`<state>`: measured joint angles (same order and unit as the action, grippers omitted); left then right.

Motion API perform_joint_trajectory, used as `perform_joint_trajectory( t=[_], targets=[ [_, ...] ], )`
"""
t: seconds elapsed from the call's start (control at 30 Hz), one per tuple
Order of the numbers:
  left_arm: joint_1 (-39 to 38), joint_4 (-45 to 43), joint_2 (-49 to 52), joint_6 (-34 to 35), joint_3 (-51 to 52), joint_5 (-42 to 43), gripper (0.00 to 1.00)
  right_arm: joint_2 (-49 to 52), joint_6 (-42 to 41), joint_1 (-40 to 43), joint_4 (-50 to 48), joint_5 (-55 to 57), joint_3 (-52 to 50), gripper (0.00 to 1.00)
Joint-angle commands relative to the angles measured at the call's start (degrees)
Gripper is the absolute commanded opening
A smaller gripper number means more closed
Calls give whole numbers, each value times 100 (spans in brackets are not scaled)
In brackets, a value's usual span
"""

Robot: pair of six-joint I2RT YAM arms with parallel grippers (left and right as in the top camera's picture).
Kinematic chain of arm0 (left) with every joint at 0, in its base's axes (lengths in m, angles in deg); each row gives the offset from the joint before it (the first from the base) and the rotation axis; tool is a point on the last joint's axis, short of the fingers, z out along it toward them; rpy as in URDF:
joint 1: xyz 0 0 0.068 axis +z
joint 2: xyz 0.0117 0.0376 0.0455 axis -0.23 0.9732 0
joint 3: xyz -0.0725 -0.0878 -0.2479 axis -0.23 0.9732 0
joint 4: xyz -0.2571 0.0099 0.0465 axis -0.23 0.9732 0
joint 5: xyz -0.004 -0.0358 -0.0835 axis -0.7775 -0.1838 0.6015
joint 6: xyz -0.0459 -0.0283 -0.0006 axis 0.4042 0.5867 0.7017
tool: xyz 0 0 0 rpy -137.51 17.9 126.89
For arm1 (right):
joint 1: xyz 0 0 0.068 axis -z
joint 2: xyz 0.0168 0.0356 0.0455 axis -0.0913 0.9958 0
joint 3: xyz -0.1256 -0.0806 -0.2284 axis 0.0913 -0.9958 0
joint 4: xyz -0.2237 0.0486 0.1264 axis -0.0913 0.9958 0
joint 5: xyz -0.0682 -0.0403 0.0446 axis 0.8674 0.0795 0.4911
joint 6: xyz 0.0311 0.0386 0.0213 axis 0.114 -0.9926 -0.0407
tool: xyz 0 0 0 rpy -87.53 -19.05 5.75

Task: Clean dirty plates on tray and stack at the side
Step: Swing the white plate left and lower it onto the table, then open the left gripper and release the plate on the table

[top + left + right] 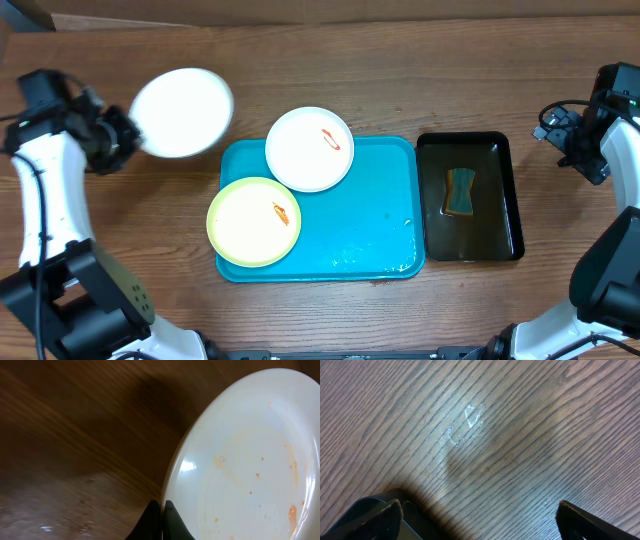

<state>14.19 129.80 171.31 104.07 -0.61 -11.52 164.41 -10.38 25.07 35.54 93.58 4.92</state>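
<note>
My left gripper moves down and slightly back to the empty wood beside the turquoise tray next, lowers the plate there and releases the plate's rim.
My left gripper is shut on the rim of a white plate and holds it over the table left of the turquoise tray. In the left wrist view the plate shows faint orange smears and my fingertips pinch its edge. A second white plate with a red smear overlaps the tray's top left rim. A pale yellow-green plate with an orange smear sits on the tray's left side. My right gripper is open and empty over bare wood.
A black tray holding a sponge stands right of the turquoise tray. A corner of the black tray shows in the right wrist view. Small wet marks lie on the wood.
</note>
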Motion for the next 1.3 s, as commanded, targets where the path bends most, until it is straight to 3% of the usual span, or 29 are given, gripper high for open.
perform_joint_trajectory(
  t=[0.0, 0.23, 0.57, 0.63, 0.7, 0.8, 0.93, 1.03, 1.27],
  targets=[
    [326, 0, 162, 39, -15, -686, 4, -46, -9, 2, -20, 57, -15, 100],
    [398, -175, 1095, 52, -2, -1384, 4, -46, -9, 2, -22, 57, -15, 100],
    [404, -358, 1589, 48, -2, -1320, 6, -46, -9, 2, -20, 57, -15, 100],
    [400, -374, 1591, 50, -2, -1161, 21, -46, -9, 2, -20, 57, -15, 100],
    [400, -354, 1589, 17, -9, -870, 52, -46, -9, 2, -20, 57, -15, 100],
    [400, -140, 1589, -118, -131, -142, 69, -46, -9, 2, -20, 57, -15, 100],
    [345, 503, 1565, -125, -573, 529, 63, -46, -9, 2, -20, 57, -15, 100],
    [90, 1019, 1386, -201, -951, 557, 59, -46, -9, 2, -20, 57, -15, 100],
    [-1029, 1274, 654, -212, -1032, 317, 47, -46, -9, 2, -20, 57, -15, 100]
  ],
)
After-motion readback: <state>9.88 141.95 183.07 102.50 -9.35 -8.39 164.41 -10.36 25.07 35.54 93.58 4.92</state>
